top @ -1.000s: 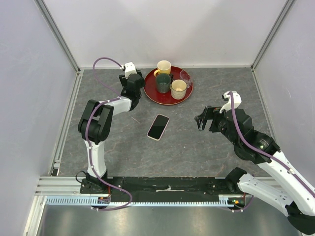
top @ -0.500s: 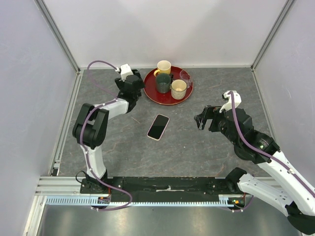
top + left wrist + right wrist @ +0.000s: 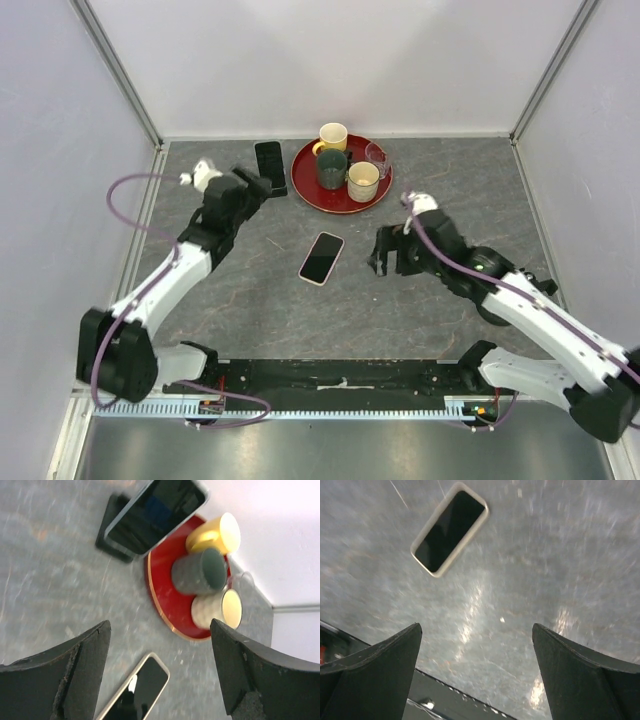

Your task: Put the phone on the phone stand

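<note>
The right gripper needs to swing away from the phone [image 3: 321, 258] next and onto the black stand's holder [image 3: 543, 285], because the stand is to the gripper's right in the top view.
The phone [image 3: 321, 258], black screen with a pale case edge, lies flat on the grey table mid-centre. It also shows in the left wrist view [image 3: 137, 687] and the right wrist view [image 3: 449, 529]. A stand with a round disc base shows at the right, partly hidden by my right arm. My left gripper [image 3: 255, 183] is open and empty, up and to the left of the phone, its fingers wide apart in its wrist view [image 3: 159, 626]. My right gripper [image 3: 385, 250] is open and empty, just right of the phone, above bare table in its wrist view [image 3: 476, 627].
A dark slab [image 3: 269, 165] is propped on a small flat black piece [image 3: 112, 535] at the back, left of a red tray [image 3: 300, 178]. The tray holds a yellow mug [image 3: 333, 135], a dark green mug [image 3: 331, 168], a cream mug [image 3: 363, 180] and a glass [image 3: 377, 155].
My left arm has swung back and left from beside the tray, uncovering the dark propped slab. My right arm has moved left, closer to the phone. The phone has not moved.
</note>
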Tool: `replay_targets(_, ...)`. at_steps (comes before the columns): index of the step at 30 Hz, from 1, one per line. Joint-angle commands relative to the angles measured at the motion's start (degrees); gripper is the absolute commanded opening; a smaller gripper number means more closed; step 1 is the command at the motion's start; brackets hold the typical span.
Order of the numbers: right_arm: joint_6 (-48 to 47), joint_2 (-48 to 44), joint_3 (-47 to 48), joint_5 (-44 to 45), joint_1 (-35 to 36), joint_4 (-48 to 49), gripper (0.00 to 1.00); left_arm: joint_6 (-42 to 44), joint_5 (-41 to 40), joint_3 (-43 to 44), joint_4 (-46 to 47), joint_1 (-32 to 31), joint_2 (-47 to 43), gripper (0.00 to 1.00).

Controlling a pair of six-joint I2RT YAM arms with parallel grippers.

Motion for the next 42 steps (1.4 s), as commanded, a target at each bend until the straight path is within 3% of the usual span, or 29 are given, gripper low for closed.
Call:
replay_targets(1, 2.9, 3.7, -3.9, -2.1, 3.1, -2.9, 0.98, -7.4, 8.8, -10.6, 1.9, 1.7, -11.5, 0.84)
replay_targets(6, 9.3, -3.9, -4.9, 8.0, 4.0, -7.0, 0.98, -1.2, 15.6, -10.6, 1.4, 1.8, -15.7, 0.83)
replay_targets(8, 13.3, -6.8, -3.0, 19.7, 4.0, -12.9, 0.98, 2.4, 18.1, -8.6, 1.7, 1.8, -14.5, 0.83)
replay_targets(11, 26.5, -12.1, 0.7, 39.9, 4.0, -24.9, 0.98, 6.0, 24.7, -6.6, 1.5, 1.8, -12.3, 0.83)
replay_targets(14, 42.1, -16.3, 4.7, 52.7, 4.0, -38.5, 0.98, 10.0, 28.7, -7.1, 2.5, 1.8, -11.0, 0.83)
replay_targets(16, 47.7, -17.2, 8.6, 56.7, 4.0, -45.5, 0.98, 7.9, 32.5, -7.7, 2.2, 3.6, -9.8, 0.83)
replay_targets(18, 47.4, -15.3, 10.8, 61.8, 3.6, -47.8, 0.98, 7.5, 40.5, -7.9, 5.8, 5.2, -7.5, 0.82)
replay_targets(23, 43.2, -8.7, 15.3, 60.6, -5.1, -47.7, 0.98, 3.7, 50.6, -5.8, 4.3, 8.9, -2.3, 0.80)
replay_targets(28, 38.5, -0.5, 13.9, 58.5, -15.9, -47.5, 0.98, 0.8, 53.0, -7.9, 7.6, 9.3, -2.9, 0.79)
replay_targets(37, 35.5, -3.9, 7.6, 56.1, -28.7, -43.4, 0.98, 1.6, 51.9, -7.9, 7.0, 9.4, -3.7, 0.78)
replay_targets(42, 31.0, -4.8, 3.9, 47.4, -35.8, -37.9, 0.98, 1.2, 52.6, -7.8, 7.1, 9.5, -3.2, 0.78)
